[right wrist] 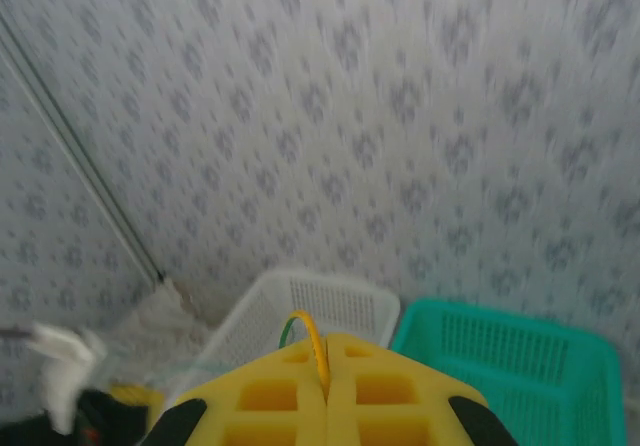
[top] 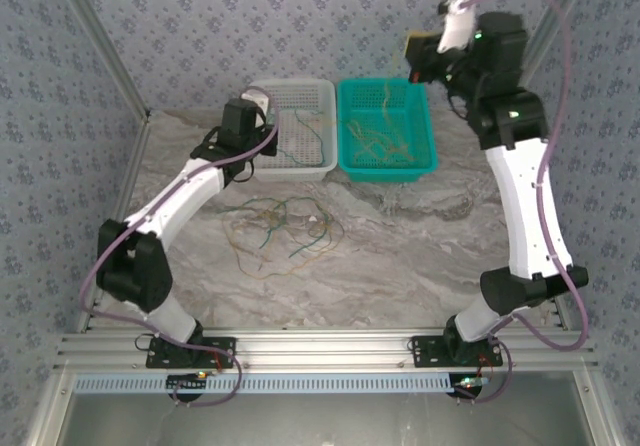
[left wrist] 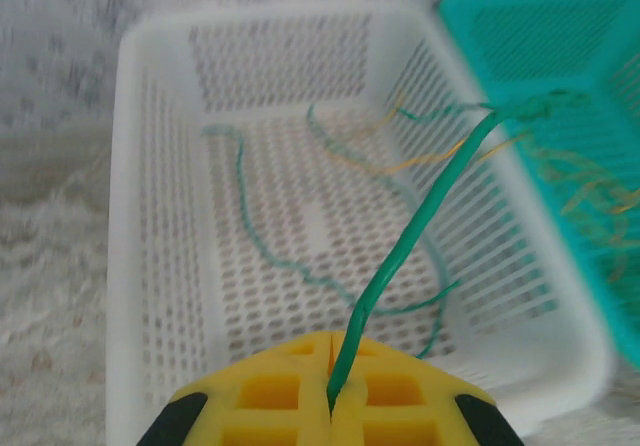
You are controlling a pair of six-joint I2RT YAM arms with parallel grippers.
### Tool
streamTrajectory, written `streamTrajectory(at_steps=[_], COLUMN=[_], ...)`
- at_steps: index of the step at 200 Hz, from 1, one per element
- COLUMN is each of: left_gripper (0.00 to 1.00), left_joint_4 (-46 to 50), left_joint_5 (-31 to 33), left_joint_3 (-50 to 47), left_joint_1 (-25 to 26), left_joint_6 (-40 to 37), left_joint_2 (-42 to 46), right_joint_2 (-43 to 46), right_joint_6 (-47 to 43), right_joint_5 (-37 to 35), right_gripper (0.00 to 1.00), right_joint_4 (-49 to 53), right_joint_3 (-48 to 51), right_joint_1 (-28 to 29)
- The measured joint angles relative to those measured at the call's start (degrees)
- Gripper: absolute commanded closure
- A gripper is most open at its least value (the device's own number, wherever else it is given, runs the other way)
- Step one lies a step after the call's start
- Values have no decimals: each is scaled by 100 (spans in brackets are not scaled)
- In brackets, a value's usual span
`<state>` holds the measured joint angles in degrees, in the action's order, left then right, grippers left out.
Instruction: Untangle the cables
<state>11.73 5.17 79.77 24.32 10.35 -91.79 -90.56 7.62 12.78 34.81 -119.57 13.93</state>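
The teal basket [left wrist: 590,86] holding similar pieces of cable lies below my raised right gripper. So the gripper lowers next, tips its fingers downward and releases the yellow cable inside.
A loose tangle of green and tan cables [top: 285,228] lies on the marble table between the arms. My left gripper [left wrist: 331,394] is shut on a green cable [left wrist: 420,226] that runs up and right over the white basket [left wrist: 130,266] toward the teal basket [left wrist: 590,86]. In the top view the left gripper [top: 266,126] hovers at the white basket's left rim. My right gripper [right wrist: 324,386] is raised high near the back wall, shut on a yellow cable [right wrist: 316,341] that arches over its fingers. It hangs above the teal basket's back edge [top: 412,56].
The white basket [top: 320,91] holds a few thin green and yellow strands [left wrist: 260,216]. The teal basket [top: 425,161] holds several tan strands [top: 378,134]. Patterned walls and metal frame posts close in the back and sides.
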Motion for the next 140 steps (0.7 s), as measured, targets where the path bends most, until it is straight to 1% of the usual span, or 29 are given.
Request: streamTrajectory(at_steps=[19, 32, 43, 56, 79, 87, 103, 111, 115, 125, 140], left_gripper=[100, 100, 100, 100, 100, 100, 100, 100, 100, 100, 100], left_joint_4=[-299, -428, -472, -494, -507, -511, -505, -503, -509, -503, -470], left_joint_5=[-133, -184, -197, -195, -184, -144, -63, -15, 9, 68, 138], left_joint_3=[-22, -39, -50, -129, -330, -409, -568, -649, -688, -791, -881], left_joint_1=[44, 46, 46, 46, 46, 46, 46, 46, 46, 44, 22], left_joint_6=[-31, -46, -48, -48, -42, -37, -26, -26, -26, -26, -24], left_joint_2=[306, 393, 396, 396, 400, 402, 428, 466, 483, 560, 678], right_joint_2=[-9, -131, -361, -846, -2055, -2496, -3287, -3613, -3735, -3945, -4061], right_joint_6=[-50, -109, -162, -240, -323, -345, -409, -415, -481, -437, -505], right_joint_5=[-153, -227, -319, -468, -660, -688, -728, -780, -817, -920, -1045], right_gripper=[100, 100, 100, 100, 99, 93, 73, 67, 63, 49, 36], right_joint_4=[-168, -205, -223, -173, -74, 28, 284, 389, 450, 586, 765], right_joint_3=[835, 1117, 1121, 914, 350, 120, -304, -444, -487, -529, -551], right_joint_1=[-7, -17, -17, -17, -48, -63, -74, -66, -55, -24, 15])
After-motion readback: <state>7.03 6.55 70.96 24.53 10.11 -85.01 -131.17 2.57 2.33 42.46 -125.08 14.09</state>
